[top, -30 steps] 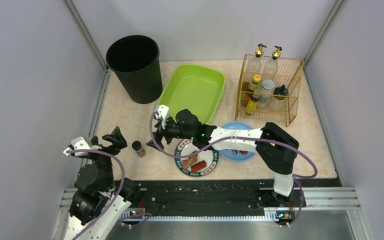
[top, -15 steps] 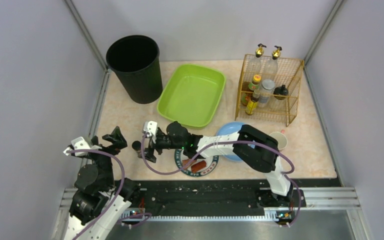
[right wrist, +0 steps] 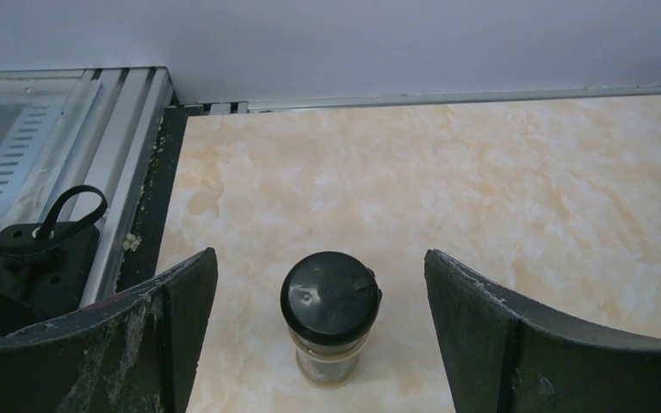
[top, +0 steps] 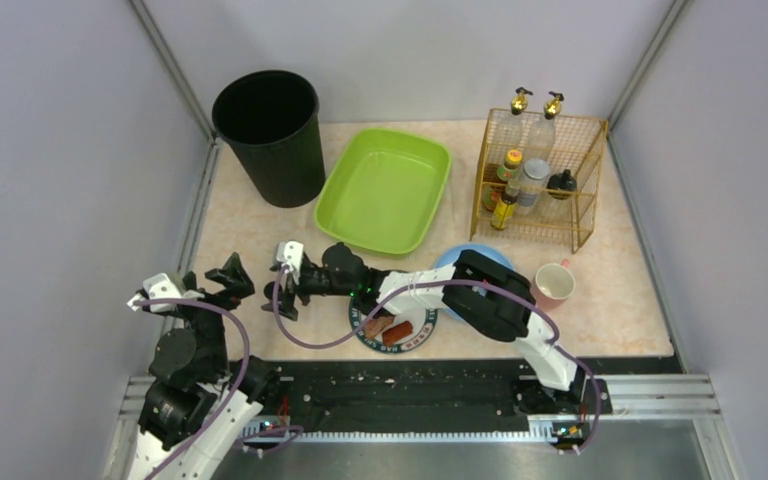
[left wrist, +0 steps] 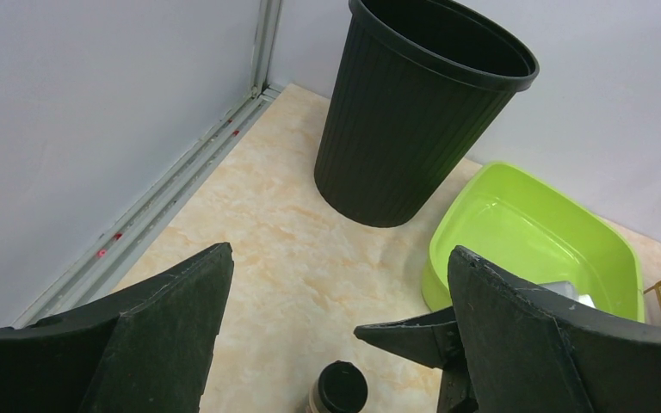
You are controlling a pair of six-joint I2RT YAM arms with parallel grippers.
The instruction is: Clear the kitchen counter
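The right gripper moves down a little around the black lid (top: 271,291) (right wrist: 330,301) next and closes, since the small spice jar stands upright between its open fingers.
The kitchen counter (top: 250,235) is a pale marbled top. A small spice jar with a black lid (right wrist: 330,301) stands upright on it near the left front. My right gripper (right wrist: 320,256) is open, one finger on each side of the jar and not touching it. From above, the right gripper (top: 282,296) reaches far left and mostly covers the jar. My left gripper (top: 228,279) is open and empty just left of it. Its wrist view shows the jar's lid (left wrist: 338,391) low between the open left gripper (left wrist: 340,250), with a right fingertip (left wrist: 404,335) alongside.
A patterned plate (top: 362,337) holding red food pieces (top: 388,328) sits at the front centre, a blue plate (top: 457,259) behind the right arm. A pink cup (top: 552,283) stands at the right, and a wire rack of bottles (top: 540,175), a green tray (top: 385,190) and a black bin (top: 268,135) stand farther back.
The right arm swung left from over the patterned plate until its open fingers straddle the spice jar. The pink cup came into view. The left arm stayed still.
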